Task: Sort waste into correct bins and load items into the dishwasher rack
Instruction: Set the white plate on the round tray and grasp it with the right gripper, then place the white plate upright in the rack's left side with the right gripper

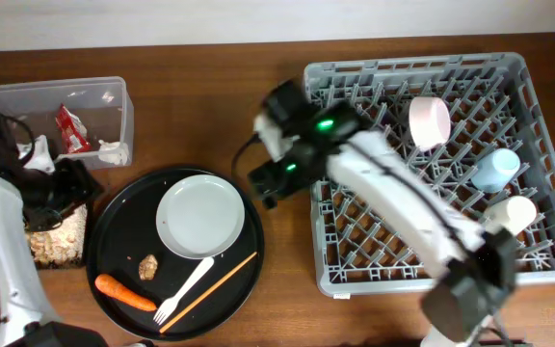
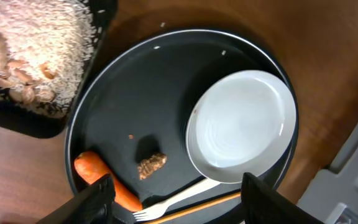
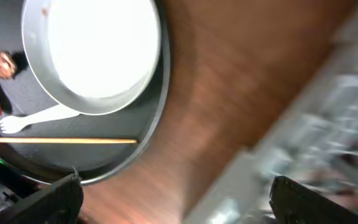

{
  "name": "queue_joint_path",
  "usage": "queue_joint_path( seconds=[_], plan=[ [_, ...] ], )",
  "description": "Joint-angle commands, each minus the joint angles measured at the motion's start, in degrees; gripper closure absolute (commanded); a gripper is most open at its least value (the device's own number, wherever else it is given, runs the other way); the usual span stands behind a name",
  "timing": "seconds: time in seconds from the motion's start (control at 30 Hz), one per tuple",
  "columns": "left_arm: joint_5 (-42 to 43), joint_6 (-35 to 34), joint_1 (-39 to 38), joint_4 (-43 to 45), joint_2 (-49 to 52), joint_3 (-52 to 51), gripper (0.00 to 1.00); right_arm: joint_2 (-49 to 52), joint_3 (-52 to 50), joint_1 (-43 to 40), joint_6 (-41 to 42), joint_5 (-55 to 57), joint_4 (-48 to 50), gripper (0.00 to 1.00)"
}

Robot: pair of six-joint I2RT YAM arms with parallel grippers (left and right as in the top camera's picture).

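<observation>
My right gripper moves down and to the left in the overhead view next, onto the pale plate's rack-side rim below, which lies clear of the fork.
The pale plate, beige chunk, carrot, white fork and chopstick lie on the large round black tray. The clear tub holds the red wrapper and white tissue. The shallow black tray holds rice and beige chunks. The grey rack holds the cream bowl, blue cup and white cup. My left gripper is open and empty, above the round tray's left edge. My right gripper is open and empty, between the round tray and the rack.
The left wrist view shows the plate, carrot, chunk and fork. The right wrist view shows the plate, fork, chopstick and the blurred rack edge. Bare wood lies between tray and rack.
</observation>
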Motion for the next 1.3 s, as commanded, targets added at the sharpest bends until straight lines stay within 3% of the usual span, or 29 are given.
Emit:
queue_joint_path(
  seconds=[0.0, 0.07, 0.2, 0.27, 0.47, 0.67, 0.73, 0.83, 0.9, 1.0, 1.13, 1.27],
  plan=[
    [0.9, 0.1, 0.4, 0.0, -0.7, 0.3, 0.36, 8.0, 0.2, 6.1, 16.1, -1.4, 1.1, 0.03],
    [0.9, 0.1, 0.4, 0.2, -0.7, 0.3, 0.36, 13.6, 0.2, 9.9, 22.8, -4.0, 3.7, 0.05],
    [0.9, 0.1, 0.4, 0.2, -0.7, 0.3, 0.36, 18.2, 0.2, 13.3, 26.6, -3.3, 10.2, 0.07],
    [0.9, 0.1, 0.4, 0.2, -0.6, 0.3, 0.36, 19.3, 0.2, 13.5, 26.8, -2.6, 12.7, 0.14],
    [0.9, 0.1, 0.4, 0.2, -0.7, 0.3, 0.36, 20.6, 0.2, 13.5, 38.4, 6.8, 12.4, 0.22],
    [0.9, 0.1, 0.4, 0.0, -0.7, 0.3, 0.36, 23.8, 0.2, 13.5, 40.5, 8.1, 13.3, 0.35],
    [0.9, 0.1, 0.4, 0.0, -0.7, 0.3, 0.36, 24.5, 0.2, 13.4, 40.5, 8.2, 13.8, 0.59],
    [0.9, 0.1, 0.4, 0.0, -0.7, 0.3, 0.35, 24.5, 0.3, 13.0, 40.5, 8.1, 14.5, 0.86],
    [0.9, 0.1, 0.4, 0.0, -0.6, 0.3, 0.35, 24.2, 0.3, 12.2, 40.5, 8.1, 14.1, 0.96],
    [0.9, 0.1, 0.4, 0.2, -0.7, 0.3, 0.35, 22.6, 2.2, 8.1, 39.9, 8.2, 13.2, 0.96],
    [0.9, 0.1, 0.4, 0.2, -0.7, 0.3, 0.35, 16.2, 7.5, 1.6, 30.8, 9.4, 9.6, 0.96],
    [0.9, 0.1, 0.4, 0.2, -0.7, 0.3, 0.35, 4.0, 13.0, -4.5, 20.8, 19.9, 1.6, 0.96]
  ],
)
